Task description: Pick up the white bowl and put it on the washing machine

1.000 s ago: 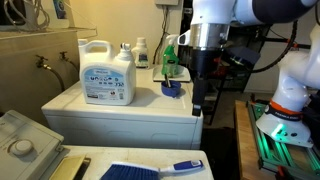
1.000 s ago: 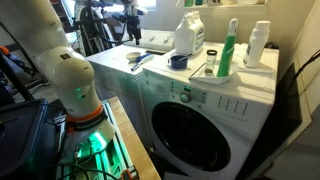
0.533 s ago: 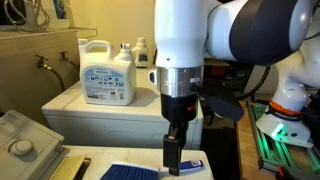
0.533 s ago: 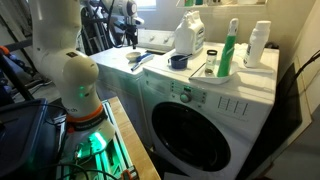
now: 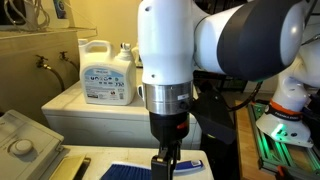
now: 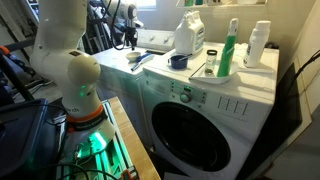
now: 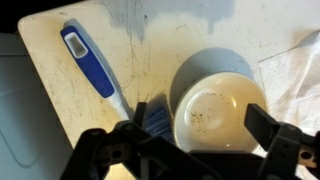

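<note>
The white bowl's rim (image 7: 178,127) is beside the brush bristles, and my gripper needs to come down onto it there, with one finger inside and one outside.
The white bowl (image 7: 215,100) sits upright on a worn cream surface (image 7: 150,45) in the wrist view, with dark specks inside. My gripper (image 7: 200,116) is open just above it, one finger on each side of the bowl, and holds nothing. In an exterior view my gripper (image 5: 165,160) hangs low over the cream surface and the bowl is out of frame, below the bottom edge. The washing machine (image 5: 95,108) is the big white box behind, also shown in an exterior view (image 6: 215,92), where my gripper (image 6: 128,38) is far off at the back.
A blue-handled brush (image 7: 88,62) lies left of the bowl, its bristles touching the rim; it also shows in an exterior view (image 5: 140,171). On the machine stand a detergent jug (image 5: 107,72), a dark blue bowl (image 6: 178,62) and bottles (image 6: 230,50). A grey knobbed unit (image 5: 20,140) sits nearby.
The arm has swung away from the washing machine's side and come down over the cream surface, and the gripper now sits over the bowl. Nothing has been grasped.
</note>
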{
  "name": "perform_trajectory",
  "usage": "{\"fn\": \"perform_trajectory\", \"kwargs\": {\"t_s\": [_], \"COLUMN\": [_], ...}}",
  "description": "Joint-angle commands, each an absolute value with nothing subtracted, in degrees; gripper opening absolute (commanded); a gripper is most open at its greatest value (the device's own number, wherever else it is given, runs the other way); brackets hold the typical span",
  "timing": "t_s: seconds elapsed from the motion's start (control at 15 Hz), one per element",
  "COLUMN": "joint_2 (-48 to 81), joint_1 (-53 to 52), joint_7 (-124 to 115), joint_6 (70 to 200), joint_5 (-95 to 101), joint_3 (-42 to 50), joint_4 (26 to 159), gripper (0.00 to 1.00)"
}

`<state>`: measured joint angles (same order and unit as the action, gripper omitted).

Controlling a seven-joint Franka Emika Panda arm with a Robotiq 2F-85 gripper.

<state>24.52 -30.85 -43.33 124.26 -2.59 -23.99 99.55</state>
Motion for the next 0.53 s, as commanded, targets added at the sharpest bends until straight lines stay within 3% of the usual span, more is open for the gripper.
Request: {"fn": "perform_trajectory", "kwargs": {"t_s": [0.0,0.33,0.47], "joint_2": [26.1,27.4,27.5], "joint_1": [-34.0,-36.3,-36.9], "joint_7": [-46.4,-50.8,-51.9], "joint_6": [130.1,136.8,138.7], "joint_5": [-4.3,-5.9,-6.6], "joint_3": [-21.4,-19.1,-18.6], "joint_4": [101.8,105.9,106.8], "gripper": [1.00,1.00,0.95]}}
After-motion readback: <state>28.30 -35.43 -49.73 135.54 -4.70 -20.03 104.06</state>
